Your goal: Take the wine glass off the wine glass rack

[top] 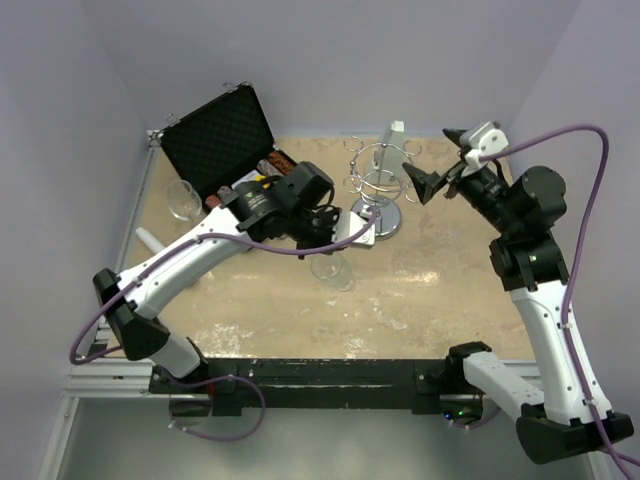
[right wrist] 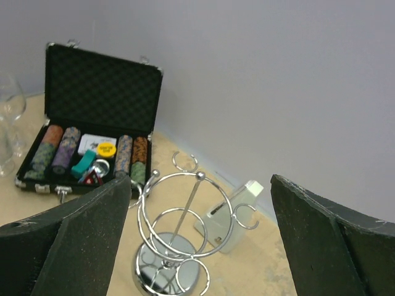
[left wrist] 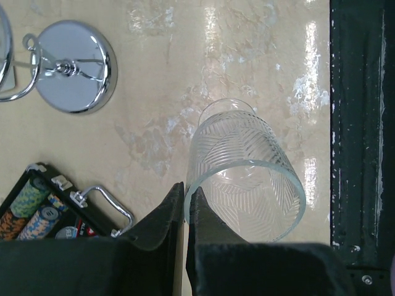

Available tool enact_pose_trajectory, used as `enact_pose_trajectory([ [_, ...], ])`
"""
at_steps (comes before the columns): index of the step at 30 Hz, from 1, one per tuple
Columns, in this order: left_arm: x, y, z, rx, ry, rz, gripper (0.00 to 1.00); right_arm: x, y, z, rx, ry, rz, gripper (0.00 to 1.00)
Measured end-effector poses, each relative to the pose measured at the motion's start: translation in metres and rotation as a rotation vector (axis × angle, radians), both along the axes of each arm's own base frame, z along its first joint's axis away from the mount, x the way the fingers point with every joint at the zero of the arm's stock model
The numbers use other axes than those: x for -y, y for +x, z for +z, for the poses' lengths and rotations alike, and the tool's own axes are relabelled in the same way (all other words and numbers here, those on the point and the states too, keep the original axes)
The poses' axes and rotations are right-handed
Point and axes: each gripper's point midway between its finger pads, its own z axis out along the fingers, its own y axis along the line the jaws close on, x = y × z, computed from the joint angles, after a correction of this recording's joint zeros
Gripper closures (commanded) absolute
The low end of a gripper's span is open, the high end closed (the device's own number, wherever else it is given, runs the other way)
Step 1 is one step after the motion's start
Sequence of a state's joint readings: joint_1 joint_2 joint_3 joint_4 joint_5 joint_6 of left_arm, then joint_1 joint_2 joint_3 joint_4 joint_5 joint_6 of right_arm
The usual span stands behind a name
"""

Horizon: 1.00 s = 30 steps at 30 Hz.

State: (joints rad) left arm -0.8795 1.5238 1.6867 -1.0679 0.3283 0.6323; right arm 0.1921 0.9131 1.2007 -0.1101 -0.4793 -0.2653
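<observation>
My left gripper moves to the left in the top view next, onto the tabletop beside the white stick, and releases, since the glass is off the rack.
The wine glass is clear with etched lines. My left gripper is shut on its rim, one finger inside and one outside. In the top view the glass is held high above the table, just in front of the rack, below the left gripper. The wine glass rack is a chrome wire stand with a mirrored round base, and its loops hold nothing. My right gripper is open wide, empty, raised to the right of the rack and facing it.
An open black case of poker chips stands at the back left. A second clear glass stands left of it. A white box leans behind the rack. The black front rail is well in front of the held glass.
</observation>
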Motion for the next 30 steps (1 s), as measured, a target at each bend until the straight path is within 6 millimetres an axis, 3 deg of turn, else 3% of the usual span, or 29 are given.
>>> enact_pose_trajectory([
  [3, 0.013, 0.006, -0.019, -0.013, 0.045, -0.027, 1.00, 0.009, 0.015, 0.013, -0.019, 0.068, -0.064, 0.01],
  [6, 0.012, 0.014, -0.035, -0.020, 0.113, -0.033, 1.00, 0.014, 0.021, 0.018, -0.034, 0.110, -0.098, 0.01],
  [11, -0.013, 0.005, -0.048, -0.047, 0.199, -0.027, 1.00, 0.017, 0.019, 0.017, -0.054, 0.147, -0.111, 0.01],
  [14, -0.042, -0.007, -0.053, -0.078, 0.224, 0.003, 1.00, 0.018, 0.020, 0.013, -0.068, 0.160, -0.115, 0.01],
  [16, -0.071, -0.011, -0.055, -0.109, 0.241, 0.065, 1.00, 0.018, 0.021, 0.011, -0.075, 0.167, -0.114, 0.02],
  [23, -0.159, 0.011, -0.061, -0.146, 0.258, 0.370, 1.00, 0.013, 0.032, 0.008, -0.095, 0.193, -0.097, 0.01],
  [30, -0.235, 0.011, -0.076, -0.203, 0.269, 0.637, 1.00, 0.007, 0.042, 0.001, -0.128, 0.210, -0.077, 0.02],
])
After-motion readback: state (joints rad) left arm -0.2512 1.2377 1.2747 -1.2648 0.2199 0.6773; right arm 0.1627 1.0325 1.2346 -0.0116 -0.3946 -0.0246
